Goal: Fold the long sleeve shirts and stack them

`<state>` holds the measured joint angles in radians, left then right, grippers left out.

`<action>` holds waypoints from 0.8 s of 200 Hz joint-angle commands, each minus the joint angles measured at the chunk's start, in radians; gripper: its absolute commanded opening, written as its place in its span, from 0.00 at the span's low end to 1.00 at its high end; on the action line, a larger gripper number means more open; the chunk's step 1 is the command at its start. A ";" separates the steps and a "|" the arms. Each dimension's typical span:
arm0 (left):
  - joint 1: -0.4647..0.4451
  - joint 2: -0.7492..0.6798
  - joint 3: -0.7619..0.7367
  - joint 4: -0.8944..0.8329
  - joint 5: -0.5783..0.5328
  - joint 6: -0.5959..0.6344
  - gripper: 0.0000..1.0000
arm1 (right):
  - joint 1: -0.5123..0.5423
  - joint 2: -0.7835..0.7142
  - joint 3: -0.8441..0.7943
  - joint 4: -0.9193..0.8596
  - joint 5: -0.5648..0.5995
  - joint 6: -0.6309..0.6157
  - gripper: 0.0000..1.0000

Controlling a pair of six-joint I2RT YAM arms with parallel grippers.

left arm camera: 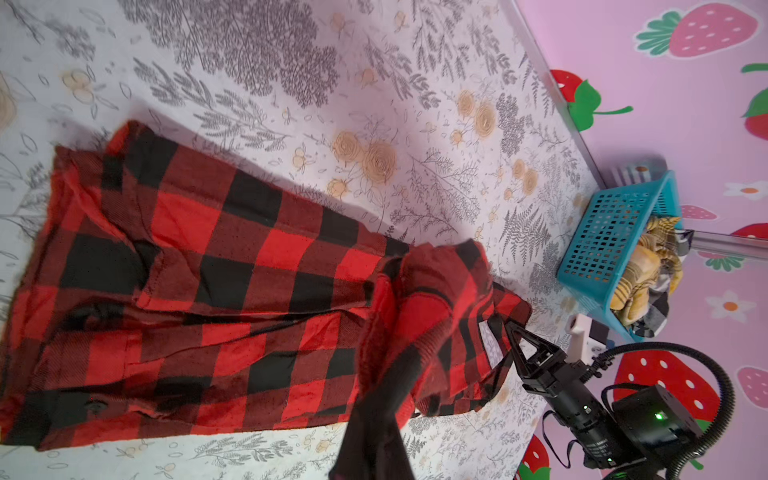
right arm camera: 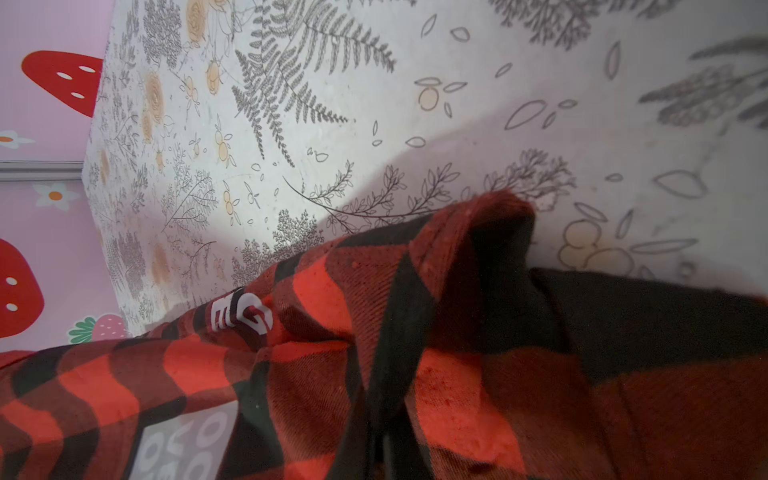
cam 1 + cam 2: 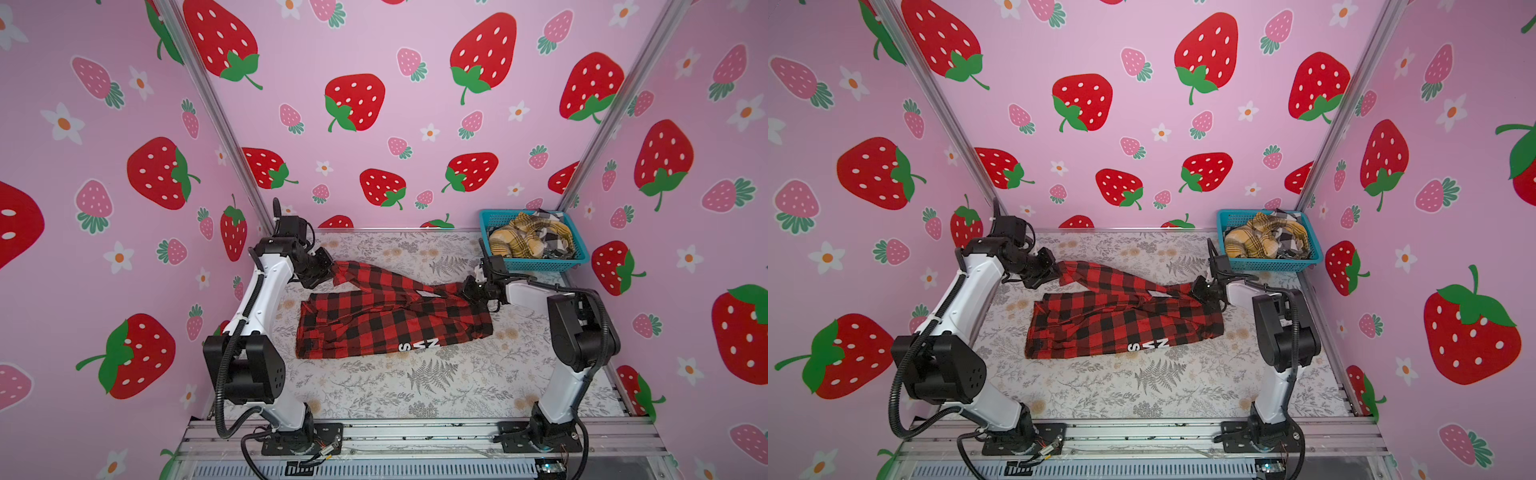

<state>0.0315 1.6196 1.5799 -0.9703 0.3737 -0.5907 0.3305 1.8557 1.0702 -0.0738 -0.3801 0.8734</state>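
The twisted piece of cloth hangs raised beyond the shirt's body, so my left gripper will next lower and move back to release it on the shirt's far corner nearest the gripper.
A red-and-black check long sleeve shirt (image 3: 374, 328) (image 3: 1108, 328) lies crumpled across the middle of the table, white block letters (image 3: 417, 345) at its near edge. My left gripper (image 3: 332, 270) (image 3: 1059, 270) is shut on the shirt's far-left end, and a twisted band of cloth is lifted from there towards the right. My right gripper (image 3: 467, 291) (image 3: 1196, 289) is shut on the shirt's far-right end, close to a large white patch with lettering (image 1: 490, 345). In the right wrist view the cloth (image 2: 291, 374) fills the lower half of the frame and hides the jaws.
A teal basket (image 3: 540, 264) (image 3: 1266, 264) (image 1: 602, 232) sits in the back right corner, just behind the right arm, holding yellow plaid and black-and-white plaid garments (image 3: 519, 241). Strawberry-patterned walls close in three sides. The arm bases stand on the front rail (image 3: 415, 436).
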 commanded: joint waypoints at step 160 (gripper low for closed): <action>0.256 0.296 -0.131 0.029 0.026 0.121 0.00 | 0.039 -0.079 -0.119 0.206 -0.097 0.066 0.00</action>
<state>0.2638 1.9102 1.3792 -0.8959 0.3950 -0.4904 0.3721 1.8179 0.9134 0.1425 -0.4843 0.9455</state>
